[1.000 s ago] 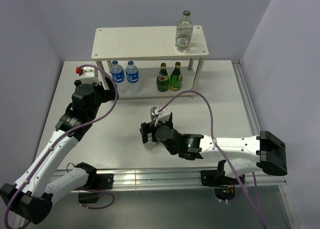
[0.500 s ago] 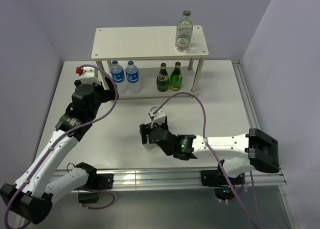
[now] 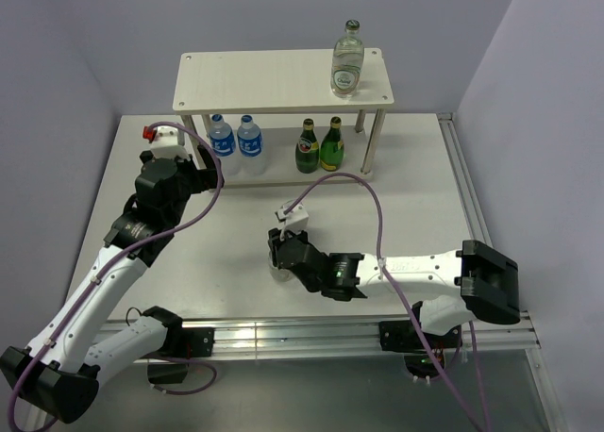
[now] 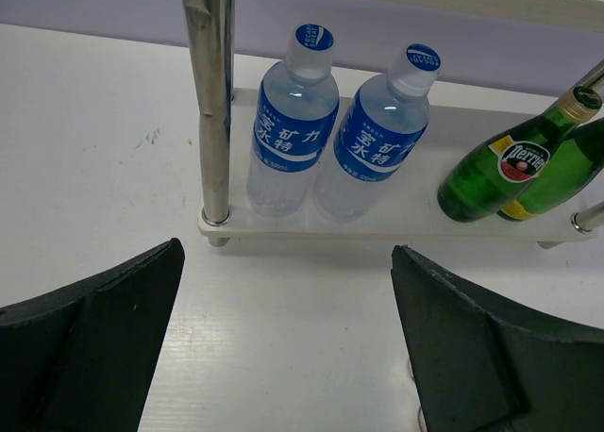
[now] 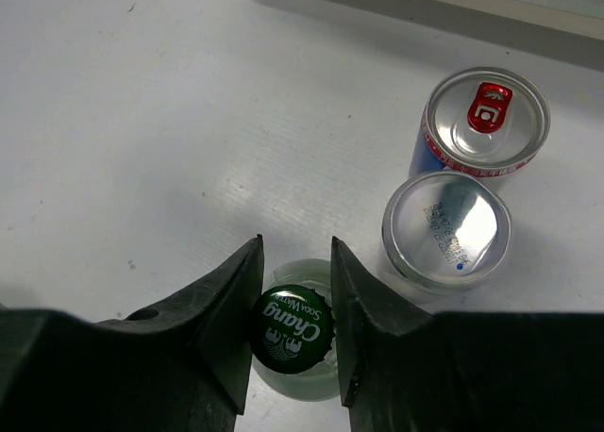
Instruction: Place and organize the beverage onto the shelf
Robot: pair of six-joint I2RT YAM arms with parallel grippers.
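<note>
My right gripper rises outward to the top board's bare spot beside the matching glass bottle [image 3: 311, 91] next and releases, since that spot is above and outward of the gripper.
The shelf [image 3: 264, 78] stands at the back of the table. Its top board carries one clear glass bottle [image 3: 347, 59]. Its lower board [image 4: 377, 226] holds two water bottles [image 4: 293, 121] and two green bottles [image 4: 500, 163]. A clear glass bottle with a green cap [image 5: 291, 327] stands upright on the table. My right gripper [image 5: 295, 243] is shut on its neck from above, and in the top view that gripper [image 3: 281, 253] hides most of the bottle. My left gripper [image 4: 288, 251] is open and holds nothing. It hovers high in front of the shelf's left end.
Two cans stand close to the right of the gripped bottle: one with a red tab [image 5: 483, 119] and one showing a plain silver end [image 5: 445, 229]. A shelf leg [image 4: 212, 102] stands just ahead of the left gripper. Walls enclose the table on the left, back and right.
The right gripper shifted slightly left over the green-capped bottle and its jaws went from wide open to shut on the neck. The left arm stayed still.
</note>
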